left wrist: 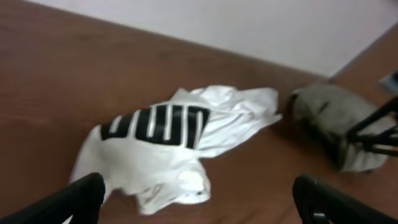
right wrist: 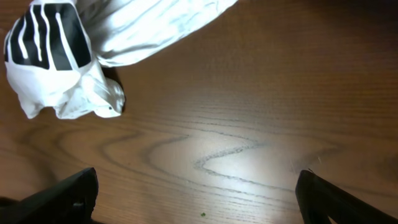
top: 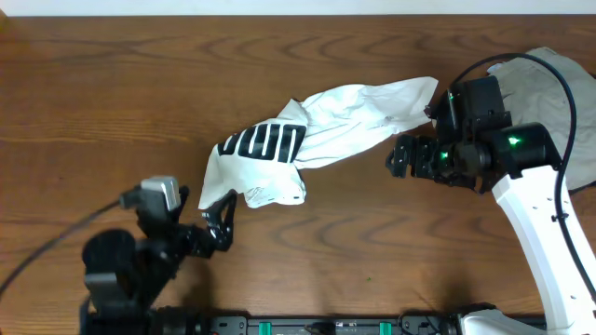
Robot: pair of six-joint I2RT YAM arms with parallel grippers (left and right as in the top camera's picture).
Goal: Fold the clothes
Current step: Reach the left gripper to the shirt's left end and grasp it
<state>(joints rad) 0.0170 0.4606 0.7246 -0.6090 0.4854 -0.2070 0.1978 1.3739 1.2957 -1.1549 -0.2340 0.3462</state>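
My left gripper should next go down and outward onto the white T-shirt's nearest corner [top: 209,194] [left wrist: 85,167], because that corner sticks out over bare wood, away from the folds.
A white T-shirt [top: 321,126] with black block lettering [top: 265,141] lies crumpled in the middle of the wooden table. It also shows in the left wrist view [left wrist: 168,143] and in the right wrist view [right wrist: 93,43]. My left gripper [top: 221,219] stands open just below the shirt's lower left corner, with nothing between its fingers [left wrist: 74,199]. My right gripper [top: 405,156] is open too, beside the shirt's right end, over bare wood [right wrist: 199,199]. A grey-beige shirt [top: 559,102] lies bunched at the right edge, partly under the right arm.
The grey-beige shirt [left wrist: 336,118] sits beyond the white one in the left wrist view, with the right arm [left wrist: 379,130] in front of it. The table's far edge [top: 298,11] meets a pale wall. A black cable [top: 56,237] runs off to the left.
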